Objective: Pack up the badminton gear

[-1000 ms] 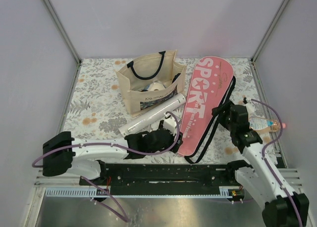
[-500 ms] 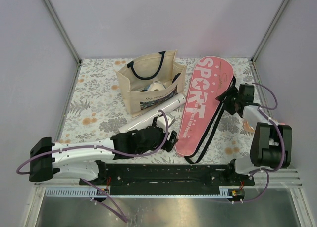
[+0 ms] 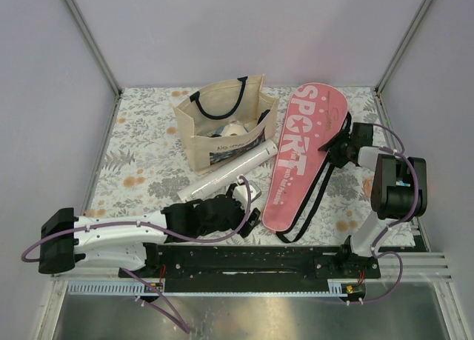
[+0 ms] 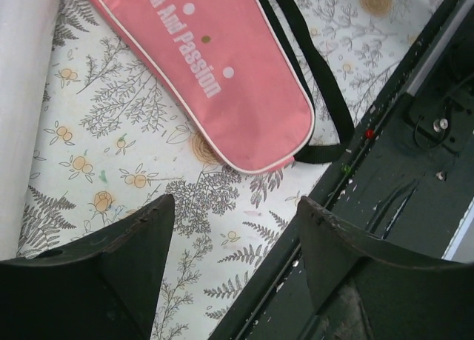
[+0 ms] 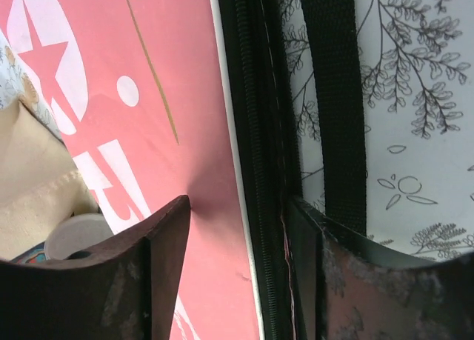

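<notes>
My left gripper will move down to the narrow end of the cover next. Then it will close where the black strap (image 3: 320,192) joins that end.
The pink "SPORT" cover (image 3: 300,158) lies flat at the middle right, its black strap (image 3: 320,192) along its right side. My right gripper (image 3: 342,144) stands at the cover's right edge. In the right wrist view (image 5: 237,200) one finger presses on the pink cover (image 5: 170,118) and the other sits past the black zip edge, so the jaws pinch that edge. The long white tube (image 3: 226,173) lies left of the cover. My left gripper (image 3: 250,207) is open and empty over the cloth (image 4: 235,201), between the tube (image 4: 22,95) and the cover's narrow end (image 4: 222,73). No rackets show.
A beige tote bag (image 3: 222,125) with black handles stands at the back centre with white items inside. The black base rail (image 3: 252,255) runs along the near edge and shows in the left wrist view (image 4: 400,170). Grey walls enclose the floral tabletop (image 3: 141,155).
My right arm swung from the near right side up and left to the cover's right edge and settled on it. My left gripper drew back a little toward the near edge, still open.
</notes>
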Robot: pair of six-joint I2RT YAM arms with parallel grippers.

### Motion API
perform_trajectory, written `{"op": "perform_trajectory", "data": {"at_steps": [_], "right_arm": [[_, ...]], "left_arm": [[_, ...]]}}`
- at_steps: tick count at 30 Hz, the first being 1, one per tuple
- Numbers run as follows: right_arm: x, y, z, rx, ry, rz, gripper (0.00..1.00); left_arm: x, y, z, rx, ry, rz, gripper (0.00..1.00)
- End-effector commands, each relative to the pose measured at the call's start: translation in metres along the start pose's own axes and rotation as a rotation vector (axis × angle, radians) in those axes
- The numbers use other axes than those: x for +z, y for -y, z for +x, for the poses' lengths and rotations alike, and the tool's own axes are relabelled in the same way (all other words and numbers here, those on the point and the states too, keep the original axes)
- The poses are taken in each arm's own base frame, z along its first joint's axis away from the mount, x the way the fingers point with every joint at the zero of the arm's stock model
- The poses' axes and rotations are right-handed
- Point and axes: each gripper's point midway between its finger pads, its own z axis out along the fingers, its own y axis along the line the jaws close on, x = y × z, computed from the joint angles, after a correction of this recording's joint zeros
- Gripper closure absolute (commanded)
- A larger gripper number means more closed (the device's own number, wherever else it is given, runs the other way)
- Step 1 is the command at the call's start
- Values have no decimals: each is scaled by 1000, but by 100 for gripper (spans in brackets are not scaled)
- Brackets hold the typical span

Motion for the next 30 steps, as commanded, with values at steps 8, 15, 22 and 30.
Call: {"op": "perform_trajectory", "data": {"at_steps": [8, 15, 22, 30], "right_arm": [[-12, -10, -14, 15, 37, -3, 95], [-50, -33, -12, 78, 71, -89, 100], [-77, -54, -5, 177, 63, -187, 100], [-91, -67, -10, 191, 78, -221, 100]], "left_arm": [[10, 22, 1, 283, 36, 58, 30], [30, 20, 4, 568, 158, -90, 25], [51, 38, 20, 683, 222, -51, 23], [72, 44, 53, 726, 192, -13, 22]]}}
